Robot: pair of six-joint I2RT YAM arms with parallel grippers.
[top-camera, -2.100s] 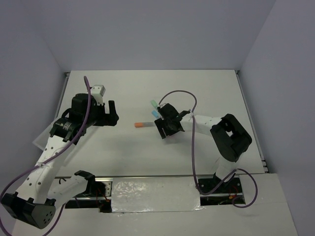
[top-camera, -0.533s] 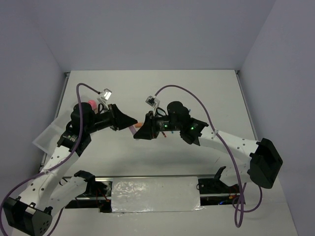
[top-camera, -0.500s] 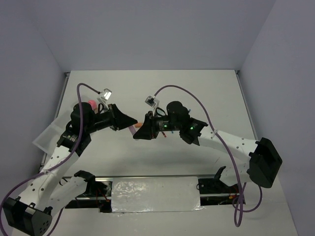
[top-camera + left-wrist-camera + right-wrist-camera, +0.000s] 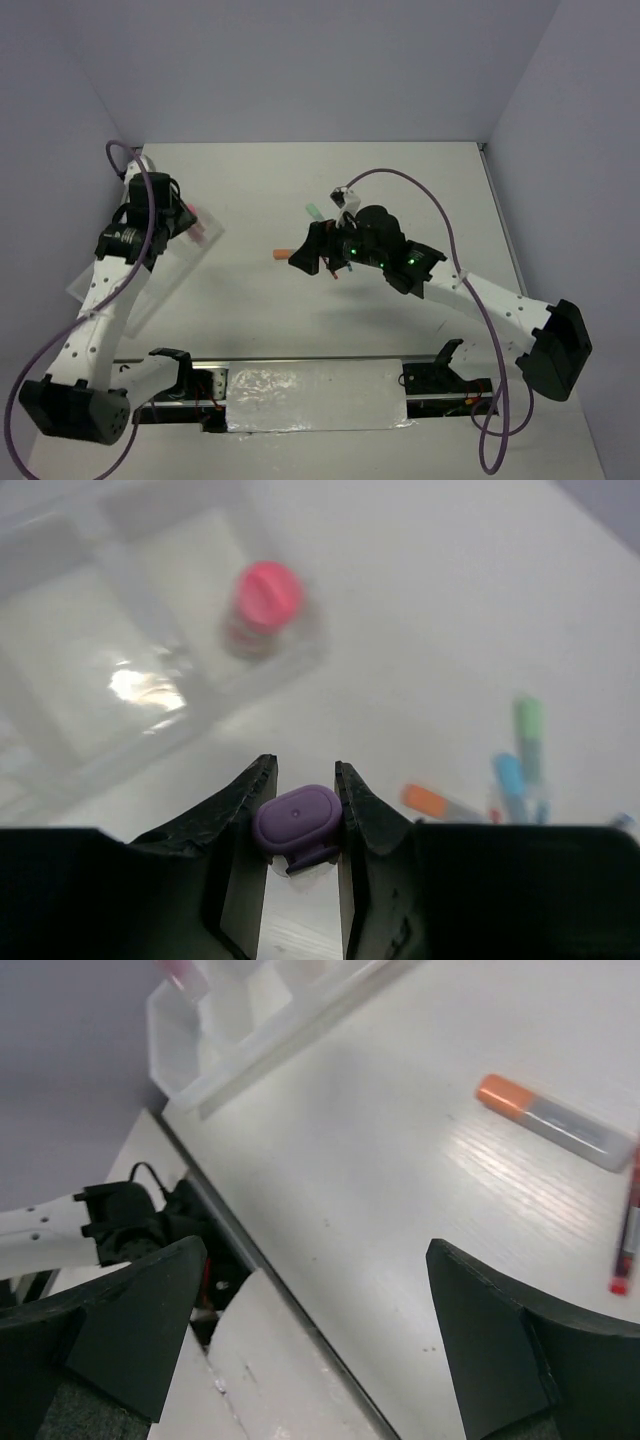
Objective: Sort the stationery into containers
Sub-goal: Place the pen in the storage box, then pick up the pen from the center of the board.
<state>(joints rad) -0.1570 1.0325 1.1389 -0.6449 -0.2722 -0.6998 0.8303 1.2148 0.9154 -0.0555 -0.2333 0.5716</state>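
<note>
Next, my left gripper moves down and across to the tray's empty middle section, since that section lies below it and to its left in the top view.
My left gripper (image 4: 300,780) is shut on a purple-capped marker (image 4: 297,818), seen end on, and hangs over the far end of the clear three-compartment tray (image 4: 100,680). A pink-capped stick (image 4: 262,605) lies in one compartment. From above, the left gripper (image 4: 182,222) sits at the tray's (image 4: 110,275) far end. My right gripper (image 4: 303,255) is open and empty, high over the table's middle. An orange marker (image 4: 281,256), a green marker (image 4: 313,211) and a red pen (image 4: 335,272) lie around it. In the right wrist view the orange marker (image 4: 555,1120) lies beyond the open gripper (image 4: 315,1250).
A blue marker (image 4: 510,775) and the green marker (image 4: 528,725) lie side by side past the orange marker (image 4: 430,800). The tray (image 4: 240,1040) sits far left. The arm bases and a taped rail (image 4: 315,395) run along the near edge.
The two grippers met over the middle of the table with the marker between them. The right one has opened, and the left arm has swung left to the tray with the marker.
</note>
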